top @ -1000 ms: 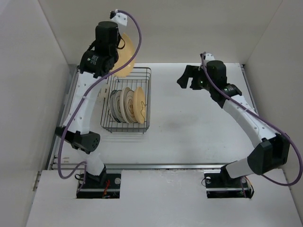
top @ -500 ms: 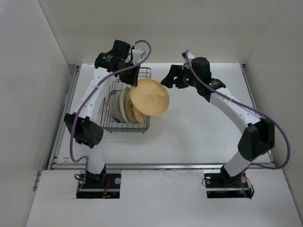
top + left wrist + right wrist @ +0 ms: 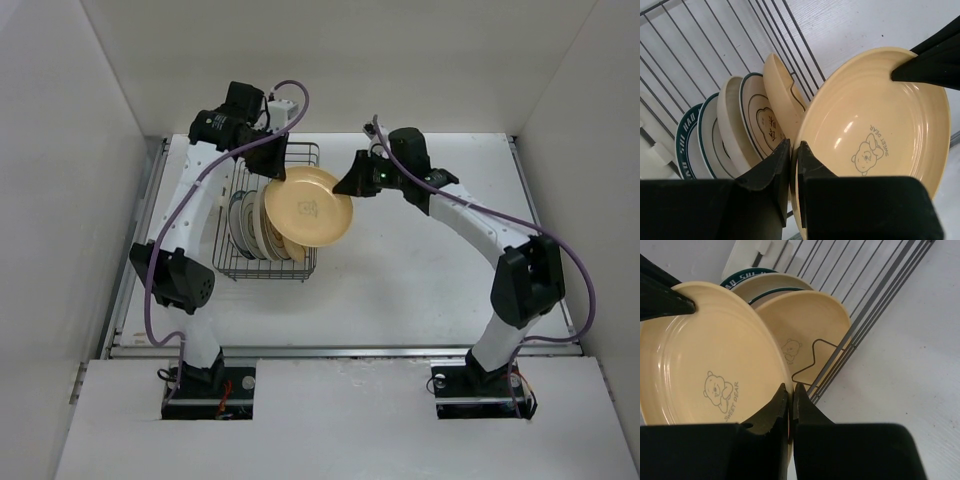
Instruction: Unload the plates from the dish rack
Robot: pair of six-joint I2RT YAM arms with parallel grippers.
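Observation:
The right gripper moves the tan plate toward the right in the top view next, then lowers it onto the empty white table (image 3: pixel 406 235) (image 3: pixel 911 405).
A tan plate (image 3: pixel 308 207) with a bear motif hangs face up over the right side of the dish rack (image 3: pixel 226 270), held from both sides. My left gripper (image 3: pixel 275 168) is shut on its far-left rim. My right gripper (image 3: pixel 348 187) is shut on the rim opposite. The left wrist view shows the left gripper (image 3: pixel 793 150) pinching the plate (image 3: pixel 875 135). Likewise, the right gripper (image 3: pixel 791 392) clamps the plate (image 3: pixel 705 360) in the right wrist view. Several plates (image 3: pixel 255 225) stand upright in the rack: one tan (image 3: pixel 805 325), the others white with dark rings (image 3: pixel 752 117).
The rack sits at the left of the white table (image 3: pixel 430 260), close to the left wall (image 3: pixel 70 200). Back and side walls enclose the table. A purple cable (image 3: pixel 290 100) loops above the left arm.
The left arm swung the tan plate down from high at the back to over the rack's right side. The right arm moved left and shut on the plate's opposite rim.

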